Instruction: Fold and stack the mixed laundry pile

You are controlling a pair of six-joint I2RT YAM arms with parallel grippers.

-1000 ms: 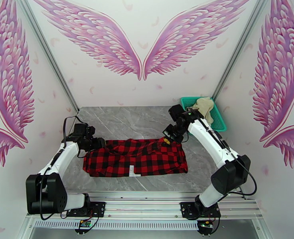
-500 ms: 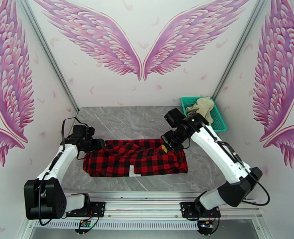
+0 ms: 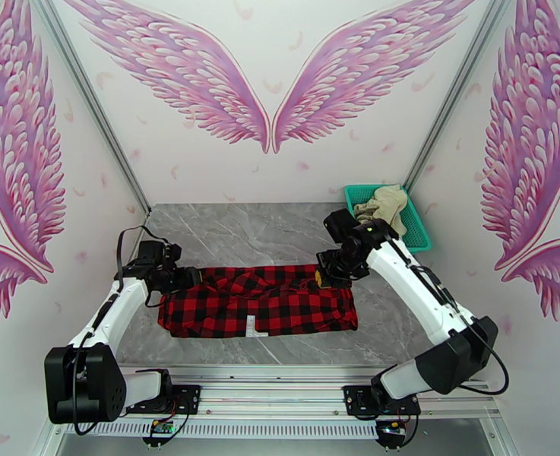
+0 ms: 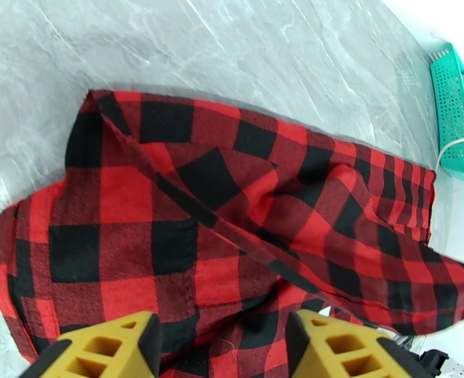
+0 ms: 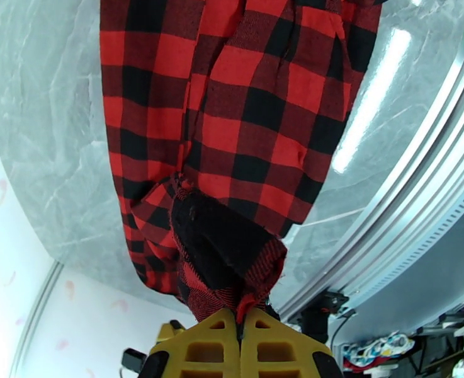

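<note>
The bunched fold still hangs raised above the cloth, so the robot's right gripper needs to lower down onto the shirt's end nearest the basket and release the fold there.
The red-and-black check shirt (image 3: 261,302) lies spread across the grey table, its white label (image 3: 251,324) near the front edge. My right gripper (image 3: 324,279) sits at the shirt's far right corner. In the right wrist view its yellow fingers (image 5: 200,354) are pressed together, shut on a bunched fold of the shirt (image 5: 244,121). My left gripper (image 3: 191,277) hovers at the shirt's far left corner. Its fingers (image 4: 99,348) stand apart over the shirt (image 4: 232,209), open. The cream garment (image 3: 386,203) lies heaped in the teal basket (image 3: 422,235).
The basket stands in the far right corner of the table (image 3: 234,229), close behind my right arm. Bare marble stretches behind the shirt. A metal rail (image 3: 280,378) runs along the near edge, and the wing-painted walls close in on three sides.
My right arm has swung its elbow outward to the right, and its gripper has dropped slightly toward the shirt's corner, still pinching the cloth. The left arm has barely moved.
</note>
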